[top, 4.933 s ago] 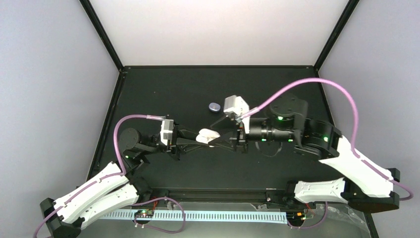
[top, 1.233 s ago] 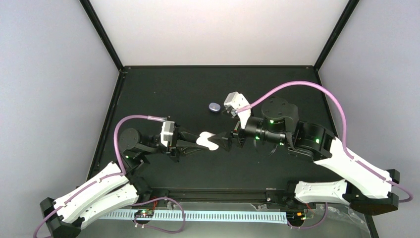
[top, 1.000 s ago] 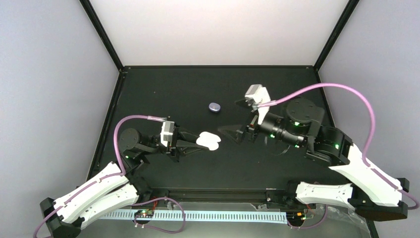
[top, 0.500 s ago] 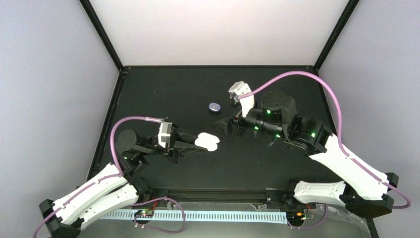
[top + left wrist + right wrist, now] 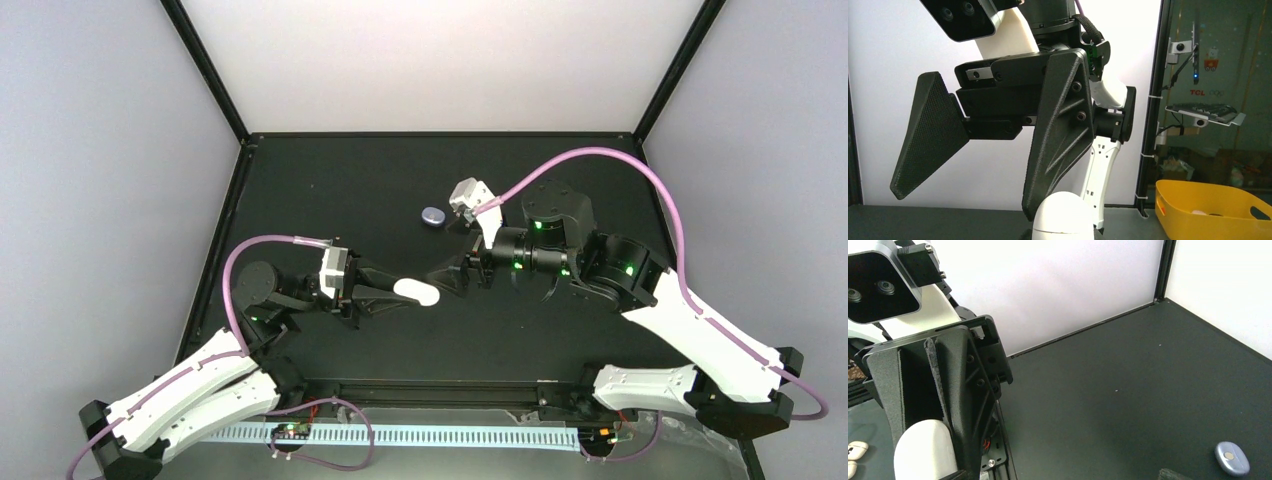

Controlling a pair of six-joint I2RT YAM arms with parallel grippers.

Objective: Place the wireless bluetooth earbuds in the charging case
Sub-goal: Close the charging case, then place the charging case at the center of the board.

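Note:
The table is clear short of the purple case [image 5: 433,215], so my left gripper needs to tilt down next and move outward, lowering the white charging case [image 5: 416,292] onto the table there.
My left gripper [image 5: 400,290] is shut on a white charging case [image 5: 416,292], held above the table with its rounded end toward the right arm. In the left wrist view the case [image 5: 1063,217] is closed, with a thin seam across it. My right gripper [image 5: 441,277] is open; its two black fingers [image 5: 1058,135] straddle the space just beyond the case, one tip close behind it. The right wrist view shows the left gripper's fingers [image 5: 968,405] around the case [image 5: 925,450]. A small purple case [image 5: 433,215] lies closed on the table, also in the right wrist view [image 5: 1232,458]. No earbuds show.
The black table [image 5: 330,190] is walled by white panels with black corner posts. A metal rail [image 5: 998,450] runs along the near edge. Two small white shapes [image 5: 855,449] lie beyond it; I cannot tell what they are. A yellow bin [image 5: 1208,210] stands outside the cell.
The white case showed two open halves half a second ago and is now one closed oval. My right gripper has swung back down and left to the case's tip.

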